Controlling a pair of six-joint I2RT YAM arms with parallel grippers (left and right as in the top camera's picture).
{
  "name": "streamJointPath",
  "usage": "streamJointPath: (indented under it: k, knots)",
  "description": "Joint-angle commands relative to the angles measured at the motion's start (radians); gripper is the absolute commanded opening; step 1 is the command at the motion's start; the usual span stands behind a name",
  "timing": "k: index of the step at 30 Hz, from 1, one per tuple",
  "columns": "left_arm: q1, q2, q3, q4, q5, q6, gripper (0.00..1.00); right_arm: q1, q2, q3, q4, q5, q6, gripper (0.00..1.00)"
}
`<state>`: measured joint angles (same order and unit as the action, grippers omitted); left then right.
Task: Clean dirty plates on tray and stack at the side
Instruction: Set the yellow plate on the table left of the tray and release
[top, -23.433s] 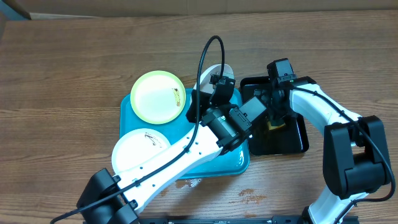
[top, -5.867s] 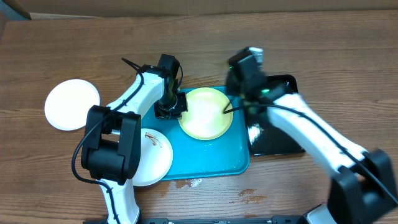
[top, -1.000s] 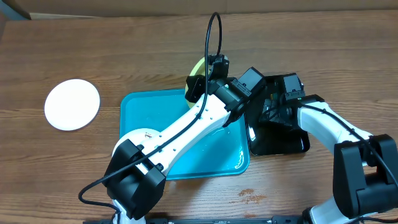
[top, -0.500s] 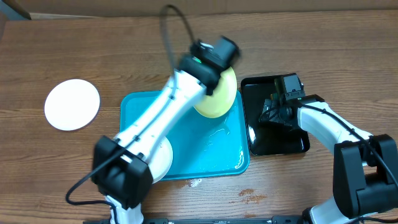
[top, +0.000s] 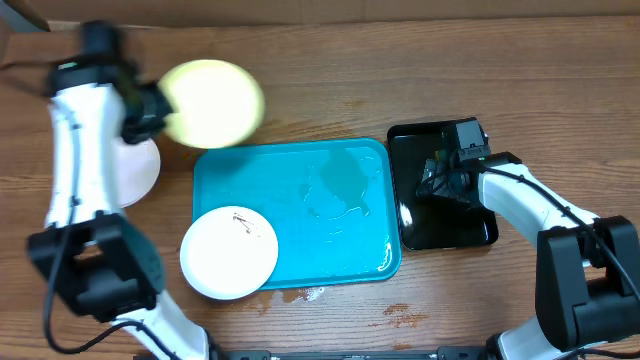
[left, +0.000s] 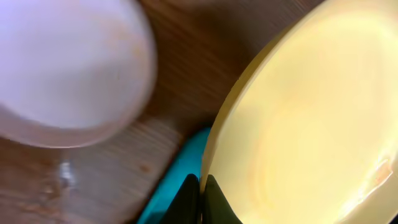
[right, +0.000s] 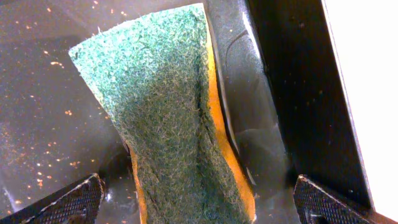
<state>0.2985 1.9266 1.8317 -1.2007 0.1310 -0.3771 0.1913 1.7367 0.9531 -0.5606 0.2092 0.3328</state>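
The plate goes back next in my left gripper, then comes down over the near edge of the white plate on the wood.
My left gripper (top: 158, 114) is shut on the rim of the pale yellow-green plate (top: 212, 102), holding it above the table past the turquoise tray's (top: 330, 245) back left corner. In the left wrist view the fingers (left: 200, 194) pinch the rim of that plate (left: 311, 112), with a white plate (left: 62, 62) with faint food smears lying below. That white plate (top: 140, 168) rests on the wood, partly under my left arm. Another white plate (top: 229, 252), with brown smears, sits on the tray's front left corner. My right gripper (right: 199, 205) stands open astride a green and orange sponge (right: 168, 106).
A glossy black tray (top: 450, 225) stands right of the turquoise one, with the sponge and my right gripper (top: 440, 182) in it. A wet film (top: 335, 190) lies on the turquoise tray's floor. Small brown stains (top: 405, 316) mark the wood near the front edge.
My left arm has swung the yellow-green plate from over the tray's back right corner far to the left, behind and to the right of the white plate on the table. The right arm has not moved.
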Motion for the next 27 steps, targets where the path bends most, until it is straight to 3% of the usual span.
streamJointPath:
  k: [1, 4, 8, 16, 19, 21, 22, 24, 25, 27]
  knots:
    - [0.182, -0.026, 0.014, -0.003, 0.049, -0.048, 0.04, -0.002, -0.002, -0.001, 0.007, 0.014, 0.0, 1.0]
    - [0.324, -0.023, 0.014, 0.0, 0.049, -0.058, 0.04, -0.002, -0.002, -0.001, 0.007, 0.014, 0.0, 1.0]
    - [0.414, -0.023, -0.01, 0.002, 0.05, -0.083, 0.04, -0.002, -0.002, -0.001, 0.007, 0.014, 0.0, 1.0]
    - [0.439, -0.023, -0.141, 0.119, -0.014, -0.126, 0.04, -0.002, -0.002, -0.001, 0.007, 0.014, 0.0, 1.0]
    - [0.439, -0.023, -0.157, 0.14, -0.015, -0.125, 0.1, -0.002, -0.002, -0.001, 0.007, 0.014, 0.0, 1.0]
    - [0.439, -0.023, -0.158, 0.14, -0.017, -0.125, 0.18, -0.002, -0.002, -0.001, 0.007, 0.014, 0.0, 1.0]
    - [0.44, -0.023, -0.157, 0.14, -0.021, -0.124, 0.29, -0.002, -0.002, -0.001, 0.007, 0.014, 0.0, 1.0]
    - [0.442, -0.023, -0.158, 0.138, -0.031, -0.124, 0.64, -0.002, -0.002, -0.001, 0.007, 0.014, 0.0, 1.0]
    - [0.442, -0.023, -0.157, 0.137, -0.033, -0.121, 0.73, -0.002, -0.002, -0.001, 0.007, 0.014, 0.0, 1.0]
    - [0.442, -0.023, -0.157, 0.132, -0.032, -0.12, 0.83, -0.002, -0.002, -0.001, 0.007, 0.014, 0.0, 1.0]
